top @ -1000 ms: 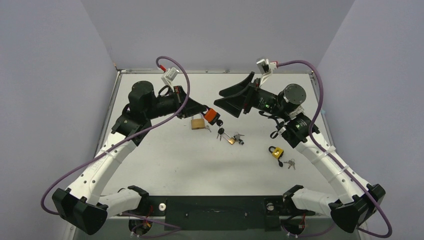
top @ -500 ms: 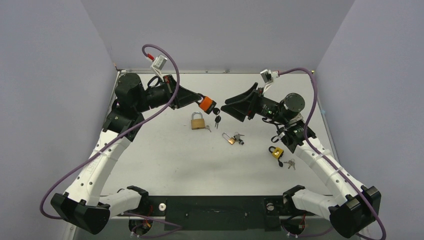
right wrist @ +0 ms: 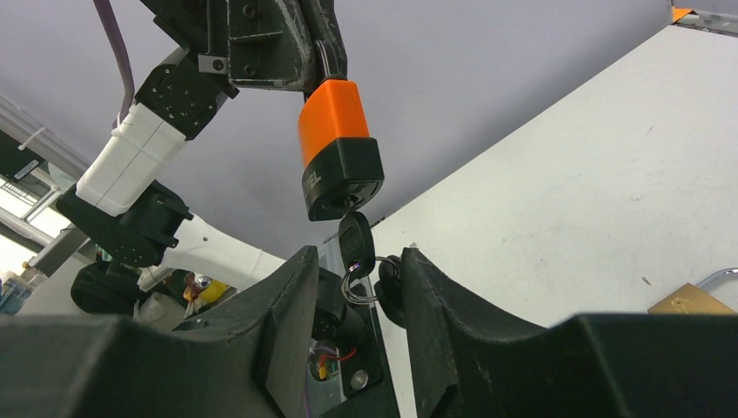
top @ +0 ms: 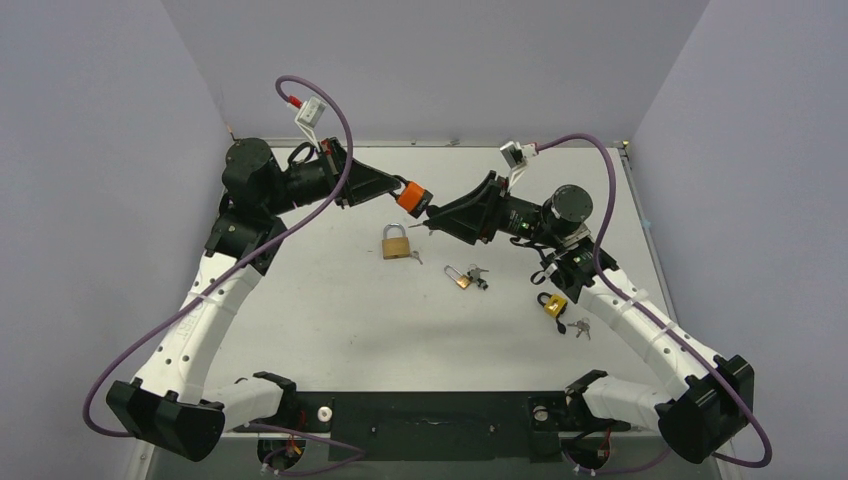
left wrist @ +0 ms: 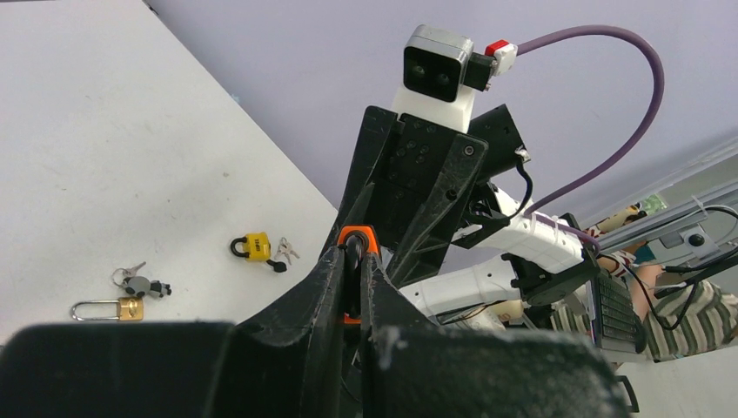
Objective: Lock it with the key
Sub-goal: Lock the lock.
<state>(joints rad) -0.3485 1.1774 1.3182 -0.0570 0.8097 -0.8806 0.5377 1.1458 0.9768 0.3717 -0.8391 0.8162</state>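
Note:
The padlock swings below and to the left in the top view next, and my left gripper lowers and releases it there on tabletop bare of locks.
An orange and black padlock hangs in the air over the far middle of the table, my left gripper shut on its shackle. In the left wrist view the orange body shows just past the closed fingertips of the left gripper. A black-headed key sticks out of the padlock's underside, with a ring and a second key hanging from it. My right gripper faces the lock from the right. Its jaws stand on either side of the key head, with a gap still showing on the left side.
On the table lie a brass padlock, a small brass padlock with keys, and a yellow padlock with its keys. Grey walls enclose the table on three sides.
My left arm has lifted the orange padlock up and back to the left. The right gripper has moved down, and its jaws have narrowed round the hanging key.

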